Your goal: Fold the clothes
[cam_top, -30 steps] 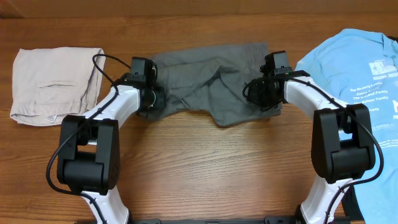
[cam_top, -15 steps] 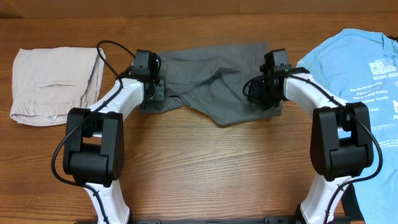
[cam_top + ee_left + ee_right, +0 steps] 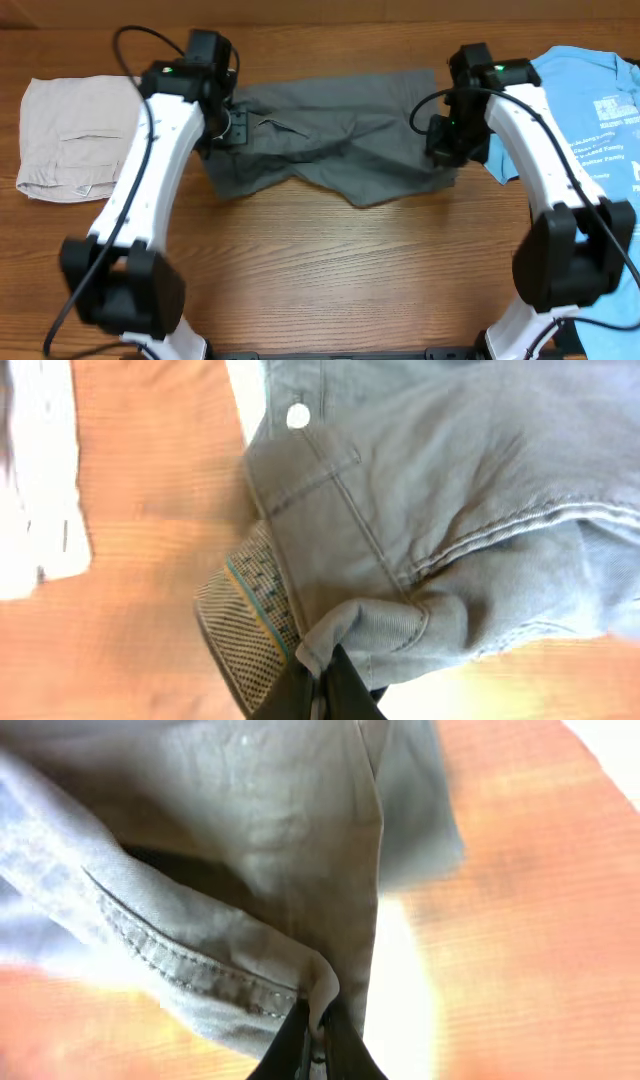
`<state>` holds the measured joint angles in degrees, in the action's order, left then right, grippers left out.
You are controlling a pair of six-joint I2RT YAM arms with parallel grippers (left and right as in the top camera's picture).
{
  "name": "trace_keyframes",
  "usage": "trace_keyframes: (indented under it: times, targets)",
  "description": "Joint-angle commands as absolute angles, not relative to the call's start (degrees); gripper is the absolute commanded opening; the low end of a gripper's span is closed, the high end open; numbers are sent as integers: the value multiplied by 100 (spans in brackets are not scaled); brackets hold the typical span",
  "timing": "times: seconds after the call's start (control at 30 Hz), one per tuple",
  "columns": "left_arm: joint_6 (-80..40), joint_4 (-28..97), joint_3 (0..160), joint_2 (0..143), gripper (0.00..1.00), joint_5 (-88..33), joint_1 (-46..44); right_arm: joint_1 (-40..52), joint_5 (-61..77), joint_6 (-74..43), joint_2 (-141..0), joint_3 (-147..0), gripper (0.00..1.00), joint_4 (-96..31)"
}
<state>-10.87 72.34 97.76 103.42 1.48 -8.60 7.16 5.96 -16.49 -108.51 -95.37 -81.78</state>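
My right gripper draws back and down next, bringing the hem end to the bare table in front of the sagging shorts.
The dark grey shorts hang stretched between my two grippers above the middle of the table, their lower edge sagging. My left gripper is shut on the waistband end; the left wrist view shows a pinched fold of grey cloth with the patterned inner waistband turned out, held at the left gripper. My right gripper is shut on the hem end; in the right wrist view the stitched hem runs into the right gripper.
Pale beige shorts lie folded at the far left of the wooden table. A light blue T-shirt with white print lies at the right, just beyond my right arm.
Both arms have risen and moved toward the far edge, lifting the shorts' ends off the table. The cloth is pulled wider and straighter between the grippers.
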Motion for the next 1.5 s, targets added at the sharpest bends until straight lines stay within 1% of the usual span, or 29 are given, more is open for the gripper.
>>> trace_keyframes:
  times: [0.0,0.13,0.27,0.5,0.83,1.1,1.13,1.17,1.2,1.23,1.27,1.3,1.33,1.47]
  targets:
    - [-1448,7758,9837,10184,4,-3,-832,701,545,-1632,-10641,-9660,4,-8670]
    - [-1837,8390,9644,10189,4,-8,-834,701,563,-1651,-10641,-9526,4,-9231]
    - [-2045,8552,9089,10189,4,-32,-834,701,565,-1704,-10639,-9157,4,-9354]
    - [-2058,8433,7778,10189,4,-261,-834,701,563,-1767,-10565,-8128,4,-9319]
    - [-2016,7981,6755,10189,4,-480,-834,701,558,-2029,-10565,-6731,4,-8652]
    - [-2016,7961,6396,10189,4,-591,-834,701,534,-2152,-10565,-6589,4,-8615]
    - [-2016,8003,6396,10189,7,-609,-834,701,537,-2152,-10565,-6591,12,-8632]
    - [-2018,8051,6396,10189,15,-613,-834,701,541,-2152,-10565,-6602,21,-8656]
    - [-2016,8123,6396,10189,29,-655,-834,701,545,-2152,-10565,-6617,29,-8689]
    - [-2012,8226,6396,10189,51,-716,-834,701,545,-2152,-10565,-6648,33,-8735]
    - [-2014,8346,6399,10189,59,-716,-834,701,541,-2150,-10565,-6718,35,-8812]
    - [-2016,8429,6420,10189,63,-725,-834,701,537,-2147,-10565,-6796,35,-8886]
    - [-2016,8499,6473,10186,64,-757,-834,701,519,-2145,-10565,-6917,36,-8984]
    - [-2021,8709,6991,10186,65,-757,-834,701,515,-2126,-10565,-7660,40,-9354]
